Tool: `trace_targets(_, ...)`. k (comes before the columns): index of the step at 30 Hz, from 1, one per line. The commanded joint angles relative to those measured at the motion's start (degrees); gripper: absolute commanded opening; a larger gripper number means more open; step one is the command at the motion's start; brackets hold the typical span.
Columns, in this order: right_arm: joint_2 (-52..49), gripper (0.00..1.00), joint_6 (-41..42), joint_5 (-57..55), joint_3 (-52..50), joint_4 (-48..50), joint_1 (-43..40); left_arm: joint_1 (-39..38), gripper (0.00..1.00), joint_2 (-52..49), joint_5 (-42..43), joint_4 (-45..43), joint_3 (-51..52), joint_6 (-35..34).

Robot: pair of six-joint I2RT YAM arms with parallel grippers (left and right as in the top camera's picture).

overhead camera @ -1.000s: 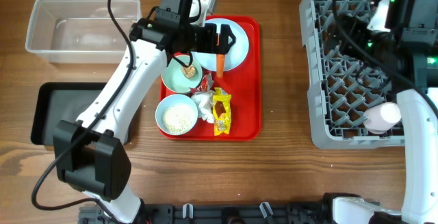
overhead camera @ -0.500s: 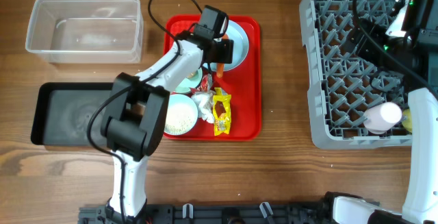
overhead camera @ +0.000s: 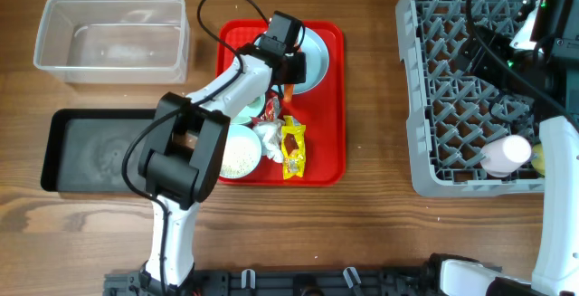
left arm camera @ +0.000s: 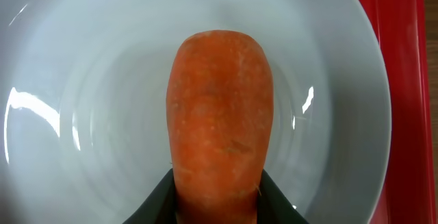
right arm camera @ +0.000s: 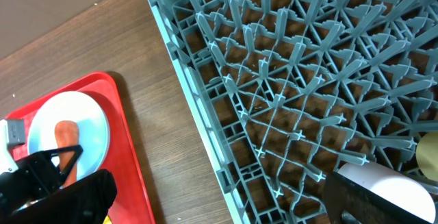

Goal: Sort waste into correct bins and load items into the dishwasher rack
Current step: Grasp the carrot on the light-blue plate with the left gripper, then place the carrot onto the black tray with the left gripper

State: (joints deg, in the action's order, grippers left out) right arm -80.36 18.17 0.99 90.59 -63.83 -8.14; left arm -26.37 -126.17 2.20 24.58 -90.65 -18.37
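My left gripper needs to rise off the plate (overhead camera: 314, 56), move left in the overhead view and lower to release the carrot over the black tray (overhead camera: 101, 153), which is empty.
An orange carrot (left arm camera: 219, 107) lies on the pale blue plate (left arm camera: 82, 80), which sits on the red tray (overhead camera: 327, 142). My left gripper (left arm camera: 217, 177) is shut on the carrot's near end, one black finger pressed to each side. From overhead the left gripper (overhead camera: 290, 68) sits over the plate (overhead camera: 314, 56), and a bit of carrot (overhead camera: 288, 90) shows below it. My right gripper (right arm camera: 226, 196) hangs open and empty over the left side of the grey dishwasher rack (overhead camera: 452, 165). A pinkish-white cup (overhead camera: 505, 154) and a yellow cup (overhead camera: 541, 159) rest in the rack.
On the tray are a bowl of rice grains (overhead camera: 237, 153), a second bowl (overhead camera: 251, 108) half under my arm, a white tissue (overhead camera: 270, 137) and a yellow wrapper (overhead camera: 293, 149). The clear tub (overhead camera: 110, 38) and black tray (overhead camera: 90, 151) stand to the left.
My left arm swung round and came down onto the plate, and its jaws closed from wide open onto the carrot. The right arm shifted slightly over the rack and stayed open.
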Motion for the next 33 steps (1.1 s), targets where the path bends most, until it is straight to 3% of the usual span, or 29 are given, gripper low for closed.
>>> trace_targets(1, 0.42, 1.00, 0.00, -1.46, 0.48, -0.02, -0.20, -0.24, 0.14, 8.46, -0.42, 2.08, -0.35, -0.11)
trace_targets(6, 0.42, 1.00, -0.07, -2.71, 0.46, -0.11, -0.20, 1.79, 0.14, 21.20, -0.92, 16.76, -0.35, -0.13)
trace_targets(10, 0.31, 1.00, -0.13, -2.69, 0.42, -0.74, -0.20, 6.40, 0.15, 30.18, -8.20, 35.98, -0.33, -0.94)
trace_targets(15, 0.07, 1.00, -0.07, -2.69, 0.17, -1.33, -0.20, 12.63, 0.13, 31.12, -15.58, 54.36, -0.07, -11.96)
trace_targets(18, -0.13, 1.00, -0.11, -2.69, -0.50, -1.31, -0.20, 16.52, 0.13, 31.12, -19.34, 59.78, 2.69, -19.04)
trace_targets(22, -0.46, 1.00, -0.22, -2.71, -1.03, -1.05, -0.17, 23.15, 0.12, 31.12, -21.62, 55.91, 13.75, -27.04)
trace_targets(28, -1.22, 0.99, -0.63, -2.73, -1.03, -1.55, -0.20, 36.28, 0.10, 31.12, -19.23, 36.79, 27.32, -27.54)
trace_targets(31, -1.25, 1.00, -0.57, -2.69, -1.03, -1.62, -0.20, 41.83, 0.08, 31.12, -18.16, 32.54, 28.26, -27.52)
trace_targets(33, -1.25, 1.00, -0.57, -2.69, -1.03, -1.62, -0.17, 43.91, 0.12, 31.12, -18.18, 29.88, 28.65, -27.50)
